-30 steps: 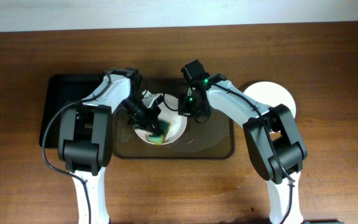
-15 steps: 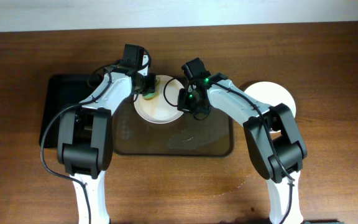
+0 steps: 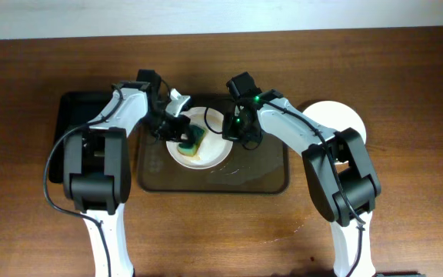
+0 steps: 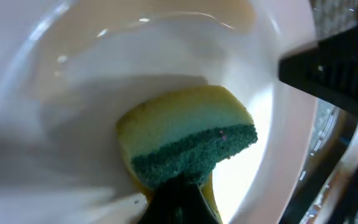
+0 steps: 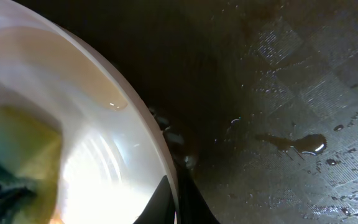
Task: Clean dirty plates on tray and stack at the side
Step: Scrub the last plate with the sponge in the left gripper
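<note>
The second white plate (image 3: 333,129) lies beside the tray. I need to lift the plate in my right gripper next, move it right in the overhead view and bring it down onto that one.
A white plate (image 3: 210,150) lies on the dark brown tray (image 3: 260,173). My left gripper (image 3: 181,135) is shut on a yellow and green sponge (image 3: 193,141) pressed into the plate; the left wrist view shows the sponge (image 4: 188,137) against the plate (image 4: 104,74). My right gripper (image 3: 233,135) is shut on the plate's right rim; the right wrist view shows the rim (image 5: 157,146) pinched between the fingers (image 5: 194,208). A second white plate (image 3: 337,121) lies on the table to the right of the tray.
A glossy black tray (image 3: 83,127) sits left of the brown tray. The brown tray's surface is wet, with water drops (image 5: 300,144) in the right wrist view. The wooden table (image 3: 406,192) surrounds all.
My left gripper has swept the sponge from the plate's lower part to its far edge and back to its left middle. The plate shifted slightly with it. My right gripper has kept its grip.
</note>
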Available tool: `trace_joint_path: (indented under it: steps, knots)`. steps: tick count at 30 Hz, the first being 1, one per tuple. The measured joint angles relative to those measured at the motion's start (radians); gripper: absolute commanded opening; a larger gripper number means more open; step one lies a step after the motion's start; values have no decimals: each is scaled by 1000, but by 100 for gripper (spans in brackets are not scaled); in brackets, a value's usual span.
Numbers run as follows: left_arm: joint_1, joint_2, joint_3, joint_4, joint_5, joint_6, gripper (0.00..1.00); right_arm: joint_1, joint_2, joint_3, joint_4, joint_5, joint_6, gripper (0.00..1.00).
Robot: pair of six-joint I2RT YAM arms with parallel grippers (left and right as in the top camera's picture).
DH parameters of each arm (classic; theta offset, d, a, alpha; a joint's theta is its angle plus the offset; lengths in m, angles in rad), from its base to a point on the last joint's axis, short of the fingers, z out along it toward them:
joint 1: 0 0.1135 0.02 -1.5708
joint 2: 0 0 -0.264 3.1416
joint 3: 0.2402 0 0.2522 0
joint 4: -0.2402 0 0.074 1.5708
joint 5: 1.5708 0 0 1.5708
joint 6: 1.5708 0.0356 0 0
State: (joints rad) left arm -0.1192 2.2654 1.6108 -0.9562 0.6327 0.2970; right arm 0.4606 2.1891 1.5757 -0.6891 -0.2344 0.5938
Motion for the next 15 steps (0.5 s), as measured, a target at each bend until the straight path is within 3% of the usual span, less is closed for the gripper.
trace_joint_path:
  steps: [8, 10, 12, 15]
  knots:
    - [11, 9, -10, 25, 56, -2, 1, 0, 0, 0, 0, 0, 0, 4]
    - [13, 9, -11, 57, 40, -108, 1, 0, 0, 0, 2, 0, 0, 4]
    - [7, -2, 7, 111, -51, -290, 1, 4, 0, 0, 18, -7, 6, 4]
    - [-29, -25, 17, 119, -204, -424, 1, 6, 0, 0, 23, -11, 9, 4]
